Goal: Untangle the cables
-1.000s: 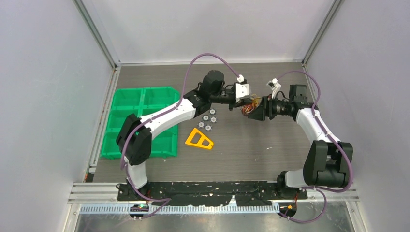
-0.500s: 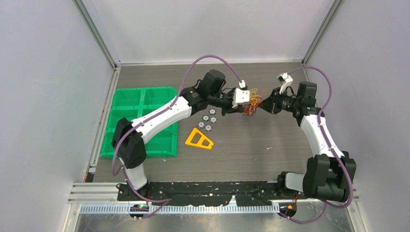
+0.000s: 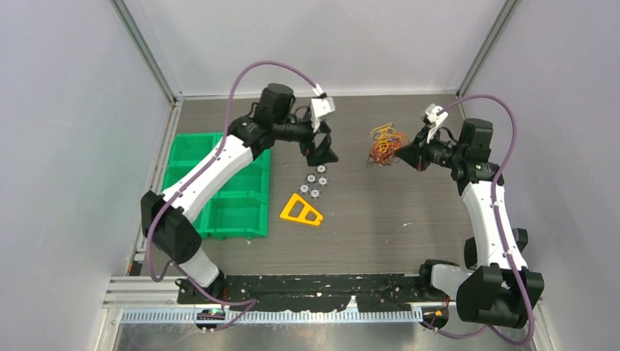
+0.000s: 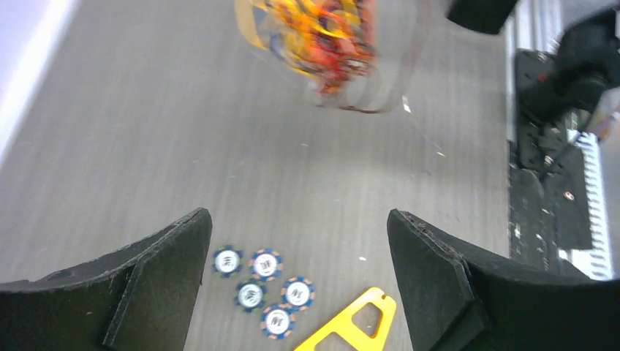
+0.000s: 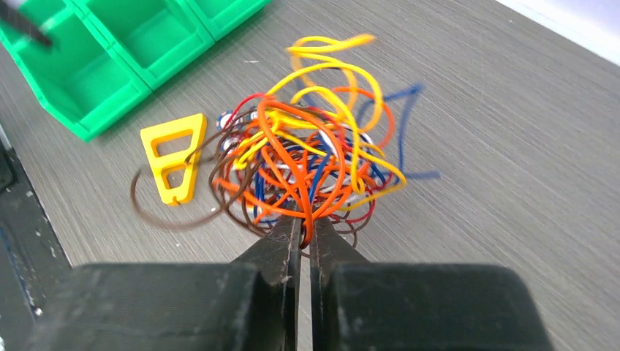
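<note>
I need to pull the orange and blue cables to the right in the top view next with my right gripper, over bare tabletop, and let go of them, because they run into the ball.
The cables (image 3: 384, 145) are one tangled ball of thin orange, yellow, red, blue and brown wires, hanging just above the table at the back right. My right gripper (image 3: 404, 155) is shut on the near strands; the right wrist view shows its tips (image 5: 303, 223) pinching an orange loop of the cables (image 5: 314, 153). My left gripper (image 3: 325, 153) is off to the left, apart from the ball. In the left wrist view it (image 4: 298, 219) stands wide open with nothing between its fingers, and the cables (image 4: 322, 36) are blurred far ahead.
Several blue poker chips (image 3: 314, 183) lie below the left gripper, also seen as chips (image 4: 263, 289). A yellow triangular plastic piece (image 3: 301, 210) sits nearer the front. A green compartment tray (image 3: 186, 157) lies at the left under the left arm.
The left gripper opened, let go of the ball and swung back left. The right gripper shut on the cables and now carries the ball alone, slightly further right.
</note>
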{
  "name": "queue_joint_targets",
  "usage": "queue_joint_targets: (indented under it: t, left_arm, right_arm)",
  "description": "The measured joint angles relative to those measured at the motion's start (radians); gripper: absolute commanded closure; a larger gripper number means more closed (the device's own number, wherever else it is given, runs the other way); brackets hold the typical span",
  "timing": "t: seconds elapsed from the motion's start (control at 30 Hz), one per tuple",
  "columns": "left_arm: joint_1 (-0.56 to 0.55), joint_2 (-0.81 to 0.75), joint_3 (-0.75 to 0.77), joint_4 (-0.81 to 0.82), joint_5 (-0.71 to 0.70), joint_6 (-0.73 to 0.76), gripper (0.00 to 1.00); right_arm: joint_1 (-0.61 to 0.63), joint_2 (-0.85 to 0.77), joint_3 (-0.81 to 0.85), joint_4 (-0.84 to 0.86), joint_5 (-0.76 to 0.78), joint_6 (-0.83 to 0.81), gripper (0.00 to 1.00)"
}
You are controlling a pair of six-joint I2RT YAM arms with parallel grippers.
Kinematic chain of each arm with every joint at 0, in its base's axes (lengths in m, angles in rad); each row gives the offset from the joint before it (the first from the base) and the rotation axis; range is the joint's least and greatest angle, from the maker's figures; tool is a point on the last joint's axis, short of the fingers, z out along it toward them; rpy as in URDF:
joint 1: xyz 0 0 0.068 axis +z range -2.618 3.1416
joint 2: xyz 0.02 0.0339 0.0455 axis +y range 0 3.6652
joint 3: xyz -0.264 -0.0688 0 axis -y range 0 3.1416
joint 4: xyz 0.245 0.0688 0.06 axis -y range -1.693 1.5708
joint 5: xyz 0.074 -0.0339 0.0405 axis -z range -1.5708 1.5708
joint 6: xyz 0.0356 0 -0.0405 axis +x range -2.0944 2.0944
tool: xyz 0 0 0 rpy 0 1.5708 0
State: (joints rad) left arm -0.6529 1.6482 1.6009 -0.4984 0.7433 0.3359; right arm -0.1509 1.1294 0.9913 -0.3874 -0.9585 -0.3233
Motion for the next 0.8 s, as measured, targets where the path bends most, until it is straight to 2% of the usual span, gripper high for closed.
queue_joint_targets:
  t: [0.13,0.27,0.33,0.37,0.4,0.43,0.5,0.53,0.7,0.8]
  left_arm:
    - [0.043,-0.017,0.031,0.045,-0.032,-0.065,0.11]
    - [-0.009,0.081,0.150,0.062,-0.025,-0.113,0.12]
    - [-0.043,0.134,0.187,0.070,-0.013,-0.121,0.17]
    - [-0.061,0.155,0.194,0.071,-0.005,-0.121,0.22]
    - [-0.082,0.176,0.196,0.071,0.007,-0.119,0.33]
    - [-0.097,0.190,0.196,0.068,0.014,-0.115,0.47]
    - [-0.126,0.220,0.195,0.065,0.027,-0.103,0.84]
    - [-0.139,0.231,0.195,0.058,0.032,-0.098,0.98]
    - [-0.120,0.227,0.164,0.025,0.026,-0.054,1.00]
    - [-0.042,0.155,0.046,0.023,0.008,-0.039,1.00]
  right_arm:
    - [0.019,-0.031,0.001,-0.060,0.005,-0.105,0.94]
    - [0.074,-0.049,-0.003,-0.086,0.026,-0.177,0.94]
    - [0.104,-0.064,-0.006,-0.093,0.037,-0.198,0.94]
    - [0.122,-0.073,-0.008,-0.095,0.043,-0.205,0.94]
    - [0.131,-0.080,-0.008,-0.096,0.045,-0.208,0.94]
    - [0.140,-0.088,-0.008,-0.095,0.047,-0.210,0.94]
    - [0.150,-0.100,-0.008,-0.095,0.049,-0.214,0.94]
    - [0.150,-0.106,-0.008,-0.096,0.055,-0.217,0.94]
    - [0.111,-0.124,-0.008,-0.124,0.099,-0.238,0.94]
    - [0.000,-0.108,0.000,-0.171,0.127,-0.271,0.95]
